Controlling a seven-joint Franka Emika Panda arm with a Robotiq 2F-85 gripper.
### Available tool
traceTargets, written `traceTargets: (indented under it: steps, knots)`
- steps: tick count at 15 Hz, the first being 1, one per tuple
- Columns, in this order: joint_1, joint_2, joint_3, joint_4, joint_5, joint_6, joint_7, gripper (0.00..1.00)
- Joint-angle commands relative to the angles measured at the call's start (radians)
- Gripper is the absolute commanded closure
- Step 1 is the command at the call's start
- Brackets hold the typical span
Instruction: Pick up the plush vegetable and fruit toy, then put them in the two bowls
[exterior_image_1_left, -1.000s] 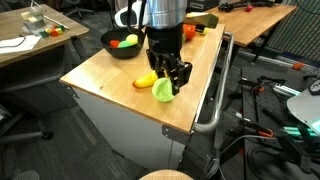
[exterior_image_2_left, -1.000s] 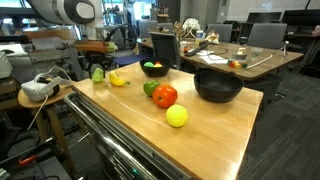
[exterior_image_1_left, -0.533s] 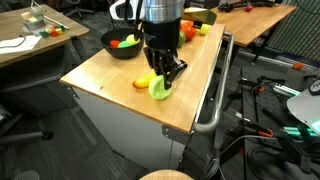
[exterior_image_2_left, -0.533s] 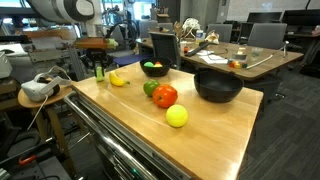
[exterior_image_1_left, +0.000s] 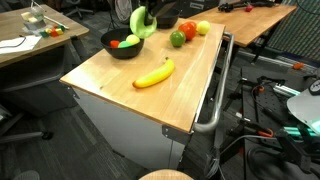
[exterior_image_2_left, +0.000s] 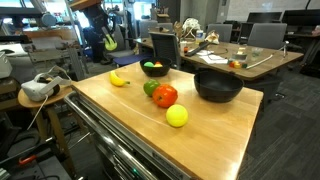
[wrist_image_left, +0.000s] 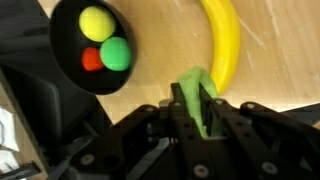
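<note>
My gripper carries the cabbage toy past the filled bowl next, then lowers to release it inside the empty black bowl (exterior_image_2_left: 218, 82), because the other already holds toys.
My gripper (wrist_image_left: 195, 112) is shut on the pale green cabbage toy (wrist_image_left: 198, 92) and holds it high above the wooden table in both exterior views (exterior_image_1_left: 140, 20) (exterior_image_2_left: 109, 42). Below it on the wood lies the yellow banana (wrist_image_left: 225, 45) (exterior_image_1_left: 153, 74) (exterior_image_2_left: 118, 78). One black bowl (wrist_image_left: 62, 45) (exterior_image_1_left: 120, 52) (exterior_image_2_left: 153, 73) holds a yellow, a green and a red round toy. The other black bowl (exterior_image_2_left: 217, 92) stands empty. A red toy (exterior_image_2_left: 165, 96), a green toy (exterior_image_2_left: 150, 88) and a yellow ball (exterior_image_2_left: 177, 116) sit loose on the table.
The table top (exterior_image_1_left: 110, 75) sits on a cart with a metal handle bar (exterior_image_1_left: 215, 95) along one side. A stand with a white headset (exterior_image_2_left: 38, 88) is beside it. Desks with clutter (exterior_image_2_left: 235, 55) and office chairs stand behind.
The gripper closed on the cabbage toy beside the banana, then lifted it well clear of the table toward the bowl with toys. The banana stays on the wood.
</note>
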Motion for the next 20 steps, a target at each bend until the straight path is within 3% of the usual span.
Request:
traceTargets:
  steps: [1, 6, 9, 13, 17, 20]
  knots:
    - [-0.051, 0.118, -0.035, 0.099, -0.235, 0.087, 0.197, 0.96]
    - [-0.073, 0.374, -0.130, 0.353, -0.614, 0.047, 0.508, 0.96]
    - [-0.045, 0.501, -0.190, 0.515, -0.699, -0.040, 0.614, 0.96]
    - [-0.066, 0.613, -0.176, 0.677, -0.576, -0.141, 0.523, 0.96]
    - [-0.071, 0.653, -0.163, 0.742, -0.418, -0.186, 0.435, 0.96]
    - [-0.045, 0.660, -0.216, 0.773, -0.452, -0.284, 0.468, 0.96]
